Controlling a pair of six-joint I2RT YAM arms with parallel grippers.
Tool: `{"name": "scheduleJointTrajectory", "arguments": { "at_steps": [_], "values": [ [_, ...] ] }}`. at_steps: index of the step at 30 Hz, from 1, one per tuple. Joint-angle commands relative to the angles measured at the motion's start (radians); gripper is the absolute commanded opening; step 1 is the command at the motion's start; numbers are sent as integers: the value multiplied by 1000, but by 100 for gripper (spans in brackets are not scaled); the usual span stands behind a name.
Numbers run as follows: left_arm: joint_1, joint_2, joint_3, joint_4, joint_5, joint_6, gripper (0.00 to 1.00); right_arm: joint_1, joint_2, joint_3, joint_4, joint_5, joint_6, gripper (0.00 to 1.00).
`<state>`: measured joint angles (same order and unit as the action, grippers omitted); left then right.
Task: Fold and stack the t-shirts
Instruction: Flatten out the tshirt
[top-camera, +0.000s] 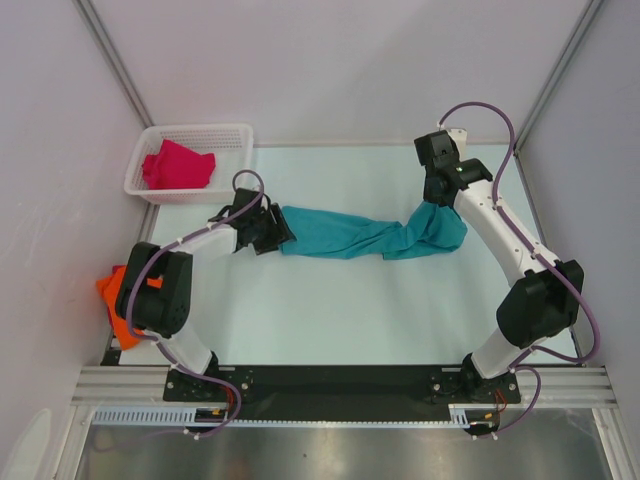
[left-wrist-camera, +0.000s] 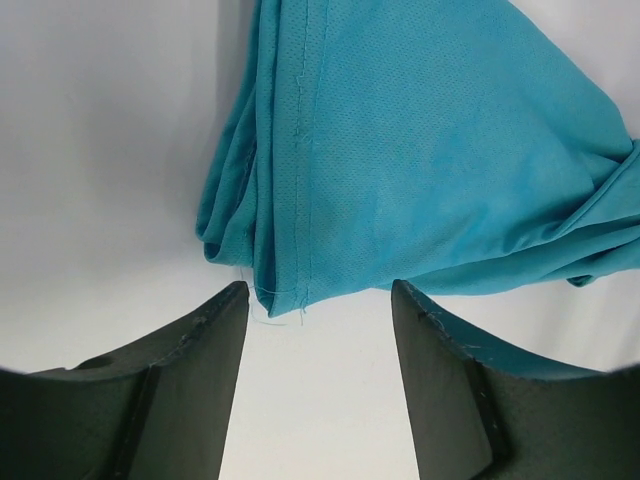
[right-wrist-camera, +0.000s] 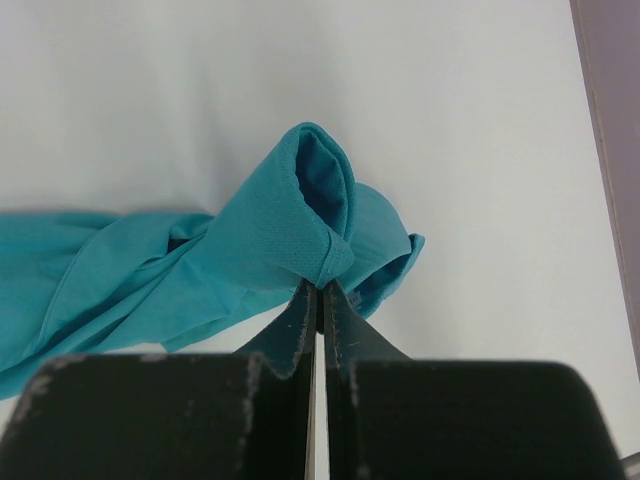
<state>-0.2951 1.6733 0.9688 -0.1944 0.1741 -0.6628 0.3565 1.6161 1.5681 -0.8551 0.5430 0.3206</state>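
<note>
I should next lower my left gripper a little and close it on the near hemmed corner of the teal-blue t-shirt, because that corner pokes between its open fingers.
The teal-blue t-shirt (top-camera: 365, 236) lies twisted in a long roll across the middle of the table. My right gripper (right-wrist-camera: 320, 288) is shut on its right end, pinching a hemmed edge (right-wrist-camera: 300, 225). My left gripper (left-wrist-camera: 318, 300) is open just short of the shirt's left end (left-wrist-camera: 400, 150), whose hemmed corner hangs between the fingertips without touching them. The magenta-red t-shirt (top-camera: 178, 166) lies crumpled in the basket. The bright orange t-shirt (top-camera: 112, 295) hangs off the table's left edge, partly hidden behind my left arm.
A white lattice basket (top-camera: 235, 134) stands at the back left corner. Walls close in the table on the left, right and back. A dark rail runs along the near edge (top-camera: 330, 378).
</note>
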Motion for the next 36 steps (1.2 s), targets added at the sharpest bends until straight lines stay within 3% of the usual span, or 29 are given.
{"name": "scheduleJointTrajectory", "arguments": {
  "at_steps": [1, 9, 12, 15, 16, 18, 26, 36],
  "values": [
    [4, -7, 30, 10, -4, 22, 64, 4, 7, -3, 18, 29, -6, 0],
    [5, 35, 11, 61, 41, 8, 55, 4, 5, -3, 10, 32, -8, 0],
    [5, 49, 1, 87, 71, -3, 47, 6, -1, -6, 7, 35, -8, 0],
    [5, 66, -5, 107, 93, -12, 35, 6, -10, -10, 7, 38, -9, 0],
    [5, 72, -8, 111, 99, -14, 20, 4, -10, -11, 4, 40, -9, 0],
    [7, 77, -12, 119, 119, -17, 0, 4, -16, -13, 4, 43, -9, 0],
    [7, -18, 24, 87, 134, -6, 0, 1, -28, -2, 2, 48, -12, 0],
    [103, -196, 422, -220, 123, 71, 0, -77, 11, 308, -107, 104, -32, 0]
  ]
}}
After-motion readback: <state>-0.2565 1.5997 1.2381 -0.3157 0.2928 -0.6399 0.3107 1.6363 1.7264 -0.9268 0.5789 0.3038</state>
